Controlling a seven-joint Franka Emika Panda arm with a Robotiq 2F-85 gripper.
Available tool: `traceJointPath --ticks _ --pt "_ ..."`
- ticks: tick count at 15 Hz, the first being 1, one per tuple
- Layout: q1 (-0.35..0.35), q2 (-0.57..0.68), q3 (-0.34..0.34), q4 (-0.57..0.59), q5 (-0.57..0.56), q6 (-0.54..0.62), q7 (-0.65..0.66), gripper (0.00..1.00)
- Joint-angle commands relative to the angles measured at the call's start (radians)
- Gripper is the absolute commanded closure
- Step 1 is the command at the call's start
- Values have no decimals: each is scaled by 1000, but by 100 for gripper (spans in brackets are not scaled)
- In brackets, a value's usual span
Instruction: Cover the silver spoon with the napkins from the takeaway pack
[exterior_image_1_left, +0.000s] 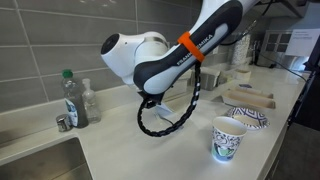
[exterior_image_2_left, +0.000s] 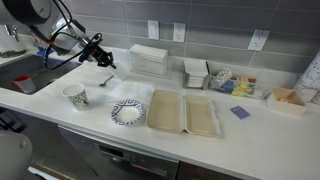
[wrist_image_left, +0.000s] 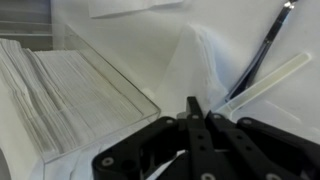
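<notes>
The napkin already hangs beside that handle, to the right in the wrist view, so I will move my gripper a few more centimetres and slightly lower, and open it next to let the napkin go.
In the wrist view my gripper (wrist_image_left: 193, 104) is shut, and a thin see-through white napkin (wrist_image_left: 205, 60) hangs past the fingertips. Beyond it lies the silver spoon (wrist_image_left: 268, 45); only its dark slim handle shows, at the upper right. A stack of white napkins (wrist_image_left: 70, 90) fills the clear napkin holder on the left. In an exterior view the gripper (exterior_image_2_left: 101, 50) hovers over the counter left of the napkin holder (exterior_image_2_left: 148, 58). A white sheet (exterior_image_2_left: 107, 79) lies below the gripper. The arm hides the gripper in the remaining exterior view.
A paper cup (exterior_image_2_left: 75, 96) (exterior_image_1_left: 228, 138) and a patterned plate (exterior_image_2_left: 127, 112) (exterior_image_1_left: 245, 118) stand near the counter's front edge. An open beige clamshell box (exterior_image_2_left: 185, 112) lies beside them. A white plastic utensil (wrist_image_left: 265, 82) lies by the spoon. A bottle (exterior_image_1_left: 72, 98) stands by the sink.
</notes>
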Motion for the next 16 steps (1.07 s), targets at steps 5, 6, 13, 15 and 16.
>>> traceJointPath --ticks 5,6,13,15,16 --pt "60 117 -18 138 54 45 25 100" --pt "70 121 -26 145 45 37 21 74" --pt "86 -70 -18 -26 42 -34 -50 29" --pt "78 -134 -7 -89 46 -66 -76 13" --pt "64 -164 0 -121 55 -68 -84 7"
